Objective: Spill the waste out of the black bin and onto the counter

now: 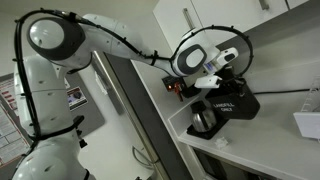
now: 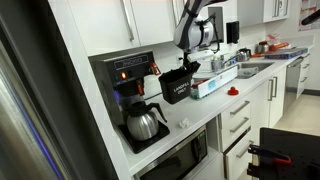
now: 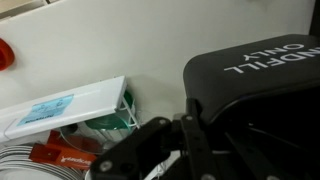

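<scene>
The waste is already out, so the gripper should next lower outward, stand the tilted bin upright on the bare counter past the coffee pot (image 1: 264,117) and let go of the bin's rim.
The black bin (image 1: 228,106) with white "LANDFILL ONLY" lettering hangs tilted in the air above the white counter (image 1: 255,152). It shows in both exterior views (image 2: 177,86) and fills the right of the wrist view (image 3: 262,70). My gripper (image 1: 213,78) is shut on the bin's rim, and its dark fingers show at the bottom of the wrist view (image 3: 190,140). A tiny white scrap, the waste (image 2: 183,124), lies on the counter (image 2: 205,112) below the bin, next to the coffee pot. It also shows in an exterior view (image 1: 221,143).
A silver steel coffee pot (image 2: 145,122) stands under the coffee maker (image 2: 125,72), just beside the bin. A white box-shaped container (image 1: 308,122) sits further along. A white tray with a blue label (image 3: 62,110) and a red item (image 2: 234,91) lie nearby. Cabinets hang overhead.
</scene>
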Tool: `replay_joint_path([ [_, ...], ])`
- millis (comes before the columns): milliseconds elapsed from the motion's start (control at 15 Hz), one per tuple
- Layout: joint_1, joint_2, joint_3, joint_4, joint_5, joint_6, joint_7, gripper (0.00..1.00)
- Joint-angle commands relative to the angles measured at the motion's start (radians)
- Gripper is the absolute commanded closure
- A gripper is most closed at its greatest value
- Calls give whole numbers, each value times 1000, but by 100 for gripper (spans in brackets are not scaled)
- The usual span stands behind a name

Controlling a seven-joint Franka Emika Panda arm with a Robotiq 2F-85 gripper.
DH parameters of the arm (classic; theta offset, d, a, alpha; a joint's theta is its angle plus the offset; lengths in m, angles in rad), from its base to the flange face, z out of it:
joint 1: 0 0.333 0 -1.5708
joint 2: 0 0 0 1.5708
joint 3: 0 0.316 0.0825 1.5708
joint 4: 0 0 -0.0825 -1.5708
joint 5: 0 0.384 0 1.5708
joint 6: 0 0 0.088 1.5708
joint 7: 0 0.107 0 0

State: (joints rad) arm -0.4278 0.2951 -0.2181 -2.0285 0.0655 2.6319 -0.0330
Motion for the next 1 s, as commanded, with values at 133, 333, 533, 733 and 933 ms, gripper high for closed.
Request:
replay_joint_path([
  [133, 27, 182, -45, 293, 2, -172, 89, 98],
  [333, 10, 290, -31, 437, 26, -228, 108, 98],
  [533, -18, 395, -5, 569, 65, -260, 105, 98],
  [733, -49, 485, 19, 691, 116, -292, 100, 98],
  [933, -67, 556, 26, 804, 131, -363, 116, 98],
])
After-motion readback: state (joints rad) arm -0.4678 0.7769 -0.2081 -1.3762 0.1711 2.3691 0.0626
